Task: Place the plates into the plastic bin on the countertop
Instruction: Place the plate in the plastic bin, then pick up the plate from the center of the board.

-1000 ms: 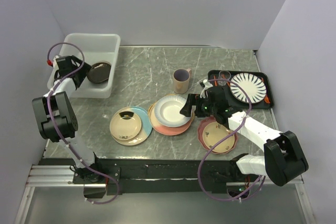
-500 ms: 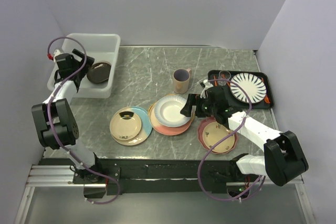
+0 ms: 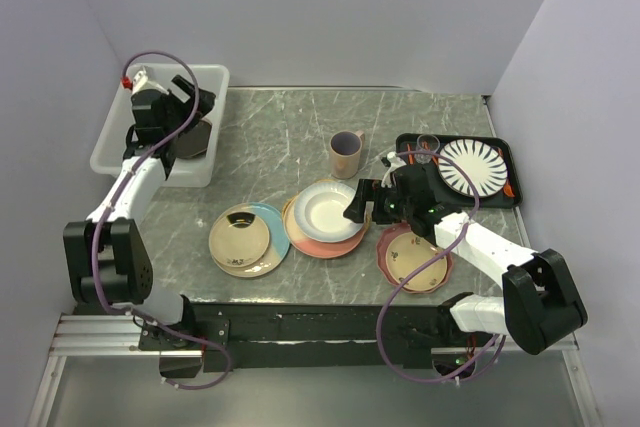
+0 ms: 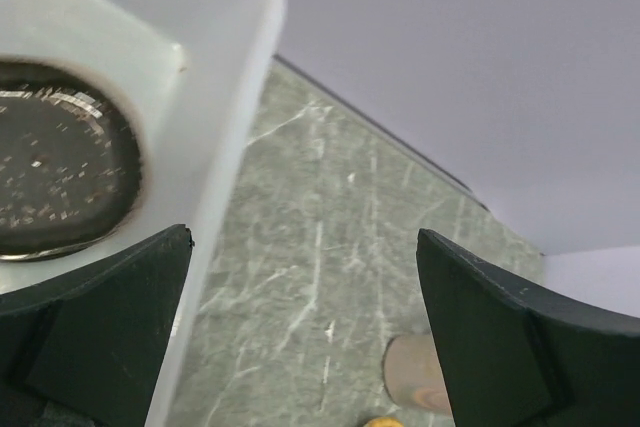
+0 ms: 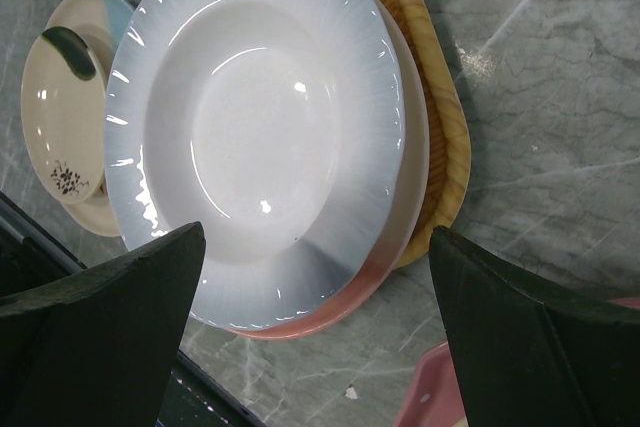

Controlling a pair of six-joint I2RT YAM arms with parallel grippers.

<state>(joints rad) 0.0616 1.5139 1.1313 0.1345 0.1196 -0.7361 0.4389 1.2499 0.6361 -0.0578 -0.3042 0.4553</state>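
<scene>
The plate's opposite edge is under my right gripper, so my left gripper will next move back from the bin [image 3: 215, 75] and down onto the white plate's bin-side edge [image 3: 302, 196].
The translucent plastic bin [image 3: 215, 75] stands at the back left of the countertop [image 3: 280, 137] with a glossy black plate [image 3: 190, 141] in it. My left gripper [image 3: 196, 107] is open and empty above the bin's right side. In the left wrist view [image 4: 305, 332] it straddles the bin wall [image 4: 235, 97], with the black plate [image 4: 60, 177] at the left. My right gripper [image 3: 356, 204] is open over the right edge of the white plate [image 3: 327, 210], which lies on a pink plate [image 3: 322, 246]. In the right wrist view [image 5: 320, 332] the white plate [image 5: 250, 137] and pink plate [image 5: 345, 307] lie between its fingers.
A cream plate [image 3: 240, 232] on a cream-and-light-blue one [image 3: 274, 225] lies front left. A pink scalloped plate [image 3: 388, 259] holds a small floral plate [image 3: 412, 255]. A beige mug [image 3: 346, 153] stands mid-counter. A black tray [image 3: 505, 199] with a striped plate [image 3: 473, 167] sits right.
My left gripper has risen out of the bin and swung right, leaving the black plate lying in the bin. The right arm has not moved.
</scene>
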